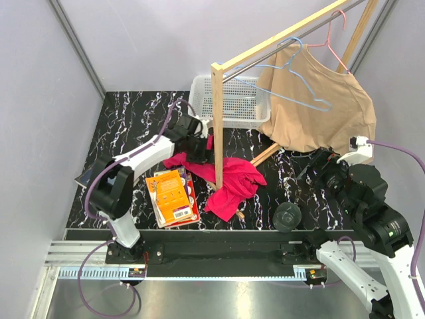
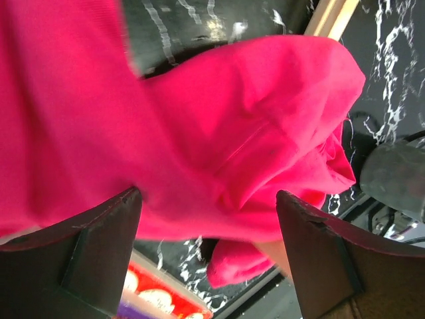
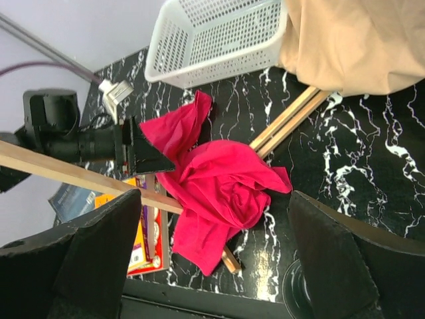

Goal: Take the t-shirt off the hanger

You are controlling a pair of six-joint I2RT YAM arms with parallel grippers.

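Note:
My left gripper is open just above the cloth of the red t-shirt's fold [image 1: 208,171], so it will move down and gently toward the wooden post [image 1: 217,126], onto that fold.
A tan t-shirt [image 1: 319,109] hangs on a pink hanger [image 1: 335,30] on the rack rail [image 1: 285,40] at the back right; its hem shows in the right wrist view [image 3: 352,40]. An empty blue hanger [image 1: 292,73] hangs beside it. A red t-shirt [image 1: 226,183] lies crumpled on the table round the rack's wooden post [image 1: 217,126]. My left gripper [image 1: 197,151] is open at the red shirt's left end, the cloth [image 2: 199,133] filling its view just past the fingertips [image 2: 106,252]. My right gripper [image 1: 317,167] is open and empty below the tan shirt, right of the red shirt [image 3: 219,186].
A white mesh basket [image 1: 232,100] stands at the back behind the post. An orange book [image 1: 174,197] lies at the front left. A black round object [image 1: 288,216] sits near the front edge. The rack's wooden foot bars [image 3: 292,119] lie on the table under the tan shirt.

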